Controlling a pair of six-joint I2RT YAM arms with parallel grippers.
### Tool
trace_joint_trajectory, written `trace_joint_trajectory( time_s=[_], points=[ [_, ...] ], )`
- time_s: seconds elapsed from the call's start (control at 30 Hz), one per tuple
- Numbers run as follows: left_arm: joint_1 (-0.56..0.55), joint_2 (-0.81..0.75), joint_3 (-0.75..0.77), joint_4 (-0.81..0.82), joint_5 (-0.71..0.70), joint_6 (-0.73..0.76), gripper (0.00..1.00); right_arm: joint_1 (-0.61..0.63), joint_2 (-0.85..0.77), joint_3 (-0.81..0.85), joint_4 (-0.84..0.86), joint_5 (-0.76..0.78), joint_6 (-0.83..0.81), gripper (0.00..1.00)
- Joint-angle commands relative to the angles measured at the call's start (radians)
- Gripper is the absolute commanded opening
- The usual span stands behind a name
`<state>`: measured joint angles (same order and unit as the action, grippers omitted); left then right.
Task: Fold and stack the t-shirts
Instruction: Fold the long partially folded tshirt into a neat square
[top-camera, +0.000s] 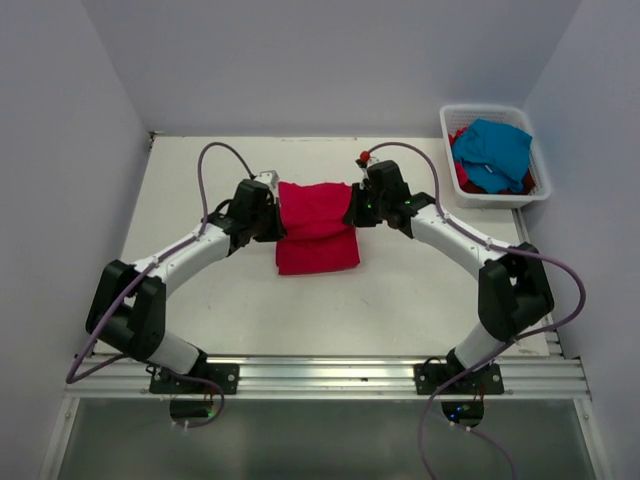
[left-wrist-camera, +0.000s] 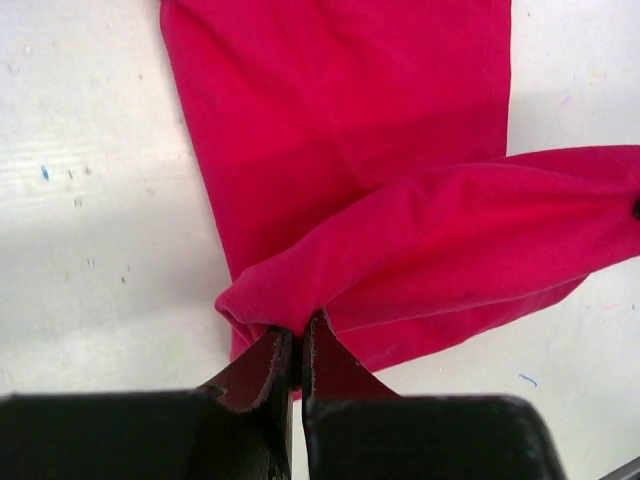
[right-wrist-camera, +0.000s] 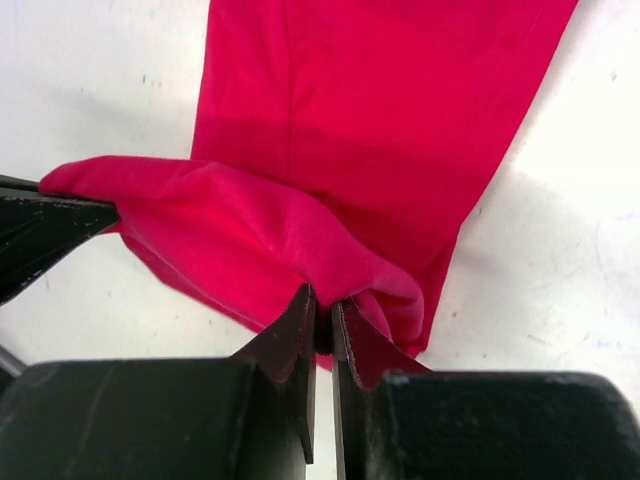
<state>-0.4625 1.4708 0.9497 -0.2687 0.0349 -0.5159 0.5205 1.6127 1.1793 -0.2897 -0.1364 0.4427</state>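
Observation:
I next need to bring the raised edge in my right gripper outward along the shirt's side to the far end of the lower layer (top-camera: 320, 187) (right-wrist-camera: 480, 150), which is still uncovered.
A crimson red t-shirt (top-camera: 317, 226) lies half folded in the middle of the table, its near edge lifted off the surface between the two grippers. My left gripper (top-camera: 274, 215) is shut on the left end of that raised edge; in the left wrist view the cloth (left-wrist-camera: 420, 230) bunches at the left gripper (left-wrist-camera: 297, 335). My right gripper (top-camera: 356, 208) is shut on the right end, and the right wrist view shows the fabric (right-wrist-camera: 300, 215) pinched in the right gripper (right-wrist-camera: 324, 305). The lower layer lies flat beneath. A turquoise t-shirt (top-camera: 493, 150) sits on more red cloth (top-camera: 463, 176).
A white slatted basket (top-camera: 492, 198) stands at the back right corner and holds the turquoise and red shirts. White walls close the table on the left, back and right. An aluminium rail (top-camera: 320, 372) runs along the near edge by the arm bases.

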Motion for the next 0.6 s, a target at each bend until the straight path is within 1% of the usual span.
trace_joint_trajectory(
  time_s=[0.0,0.17,0.3,0.37,0.4,0.43,0.47,0.5,0.53,0.57],
  points=[
    [0.050,0.071,0.079,0.060,0.072,0.057,0.00,-0.017,0.055,0.098,-0.019,0.034,-0.033,0.00],
    [0.103,0.172,0.138,0.108,0.140,0.057,0.00,-0.039,0.159,0.189,-0.029,0.034,-0.038,0.00],
    [0.134,0.255,0.223,0.118,0.180,0.066,0.00,-0.056,0.234,0.262,-0.031,0.031,-0.041,0.00],
    [0.157,0.293,0.265,0.154,0.200,0.077,0.00,-0.071,0.280,0.339,-0.023,0.032,-0.035,0.00],
    [0.165,0.353,0.337,0.160,0.210,0.082,0.00,-0.076,0.350,0.379,-0.020,0.034,-0.032,0.00],
    [0.176,0.390,0.381,0.192,0.229,0.085,0.00,-0.094,0.398,0.504,-0.043,0.043,-0.027,0.00],
    [0.200,0.431,0.433,0.206,0.252,0.091,0.00,-0.105,0.453,0.592,-0.070,0.055,-0.006,0.00],
    [0.212,0.541,0.583,0.198,0.263,0.086,0.05,-0.117,0.605,0.693,-0.104,0.084,0.002,0.00],
    [0.228,0.607,0.680,0.156,0.260,0.077,0.47,-0.134,0.686,0.944,-0.214,0.115,0.005,0.22],
    [0.258,0.738,0.780,0.131,0.255,0.041,0.92,-0.139,0.784,1.085,-0.279,0.136,0.002,0.75]
  ],
)
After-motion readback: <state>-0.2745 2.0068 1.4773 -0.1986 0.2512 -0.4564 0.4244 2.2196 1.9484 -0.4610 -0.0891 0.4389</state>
